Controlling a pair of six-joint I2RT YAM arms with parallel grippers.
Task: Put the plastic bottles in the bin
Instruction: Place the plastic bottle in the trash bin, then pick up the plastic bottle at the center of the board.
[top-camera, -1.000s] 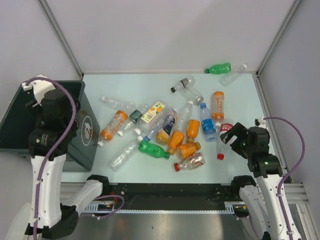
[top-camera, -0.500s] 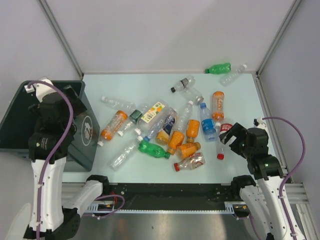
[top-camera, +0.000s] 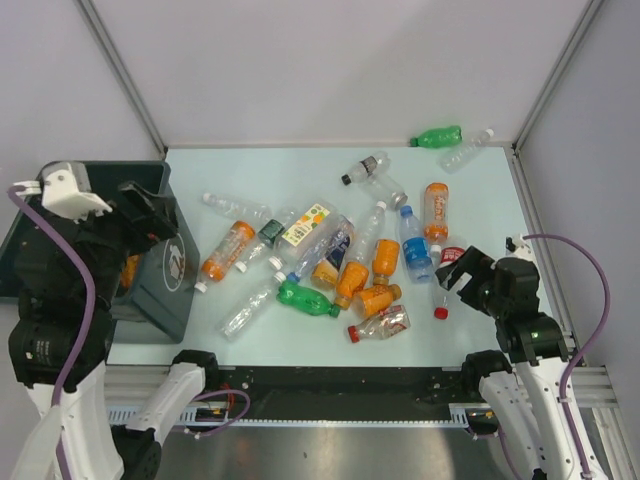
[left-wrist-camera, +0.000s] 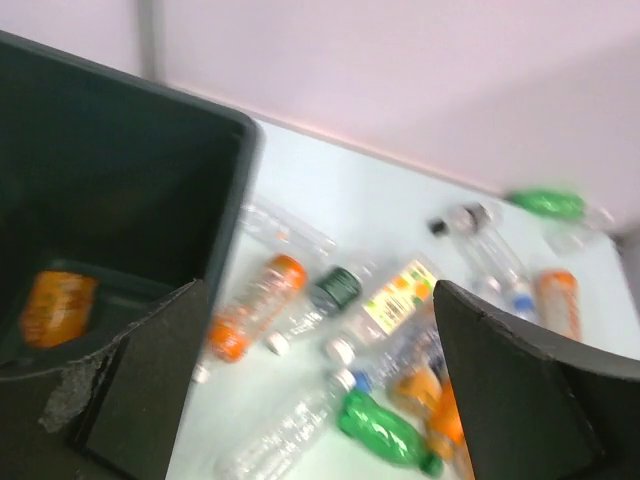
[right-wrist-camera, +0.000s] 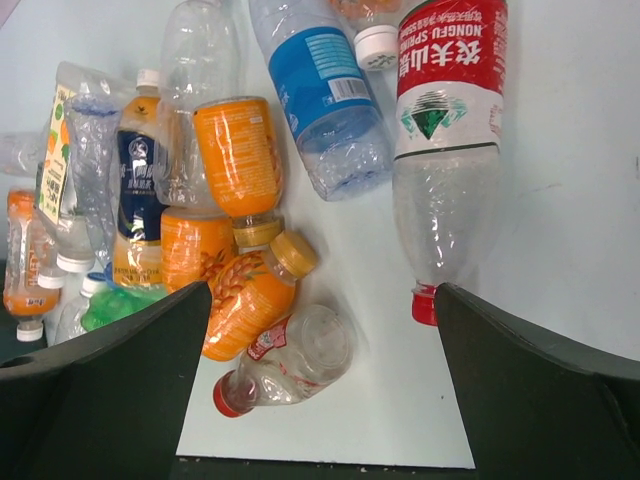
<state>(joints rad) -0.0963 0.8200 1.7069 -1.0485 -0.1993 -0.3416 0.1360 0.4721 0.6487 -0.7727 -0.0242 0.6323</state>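
Observation:
The crushed bottle's red-capped neck lies clear of neighbours below my left gripper, to its right in the top view. This gripper swings across and down onto that neck next.
Several plastic bottles (top-camera: 340, 265), clear, orange and green, lie scattered across the pale table. The bin (top-camera: 165, 290) stands at the left, and an orange bottle (left-wrist-camera: 58, 308) lies inside it. My left gripper (top-camera: 150, 215) hangs high over the bin's right rim (left-wrist-camera: 235, 200). It is open and empty (left-wrist-camera: 315, 330). My right gripper (top-camera: 458, 270) is open and empty (right-wrist-camera: 322, 300) over the table's right front. Below it lie a crushed clear bottle with a red cap (right-wrist-camera: 290, 360) and a red-labelled clear bottle (right-wrist-camera: 448, 130).
A green bottle (top-camera: 437, 136) and a clear one (top-camera: 468, 150) lie at the far right corner by the back wall. The table's front edge (right-wrist-camera: 320, 465) runs just below the right gripper. Slanted frame posts stand at both sides.
My left arm has risen and swung right, from over the bin's middle to its right rim. An orange bottle now shows inside the bin. The right arm has barely moved.

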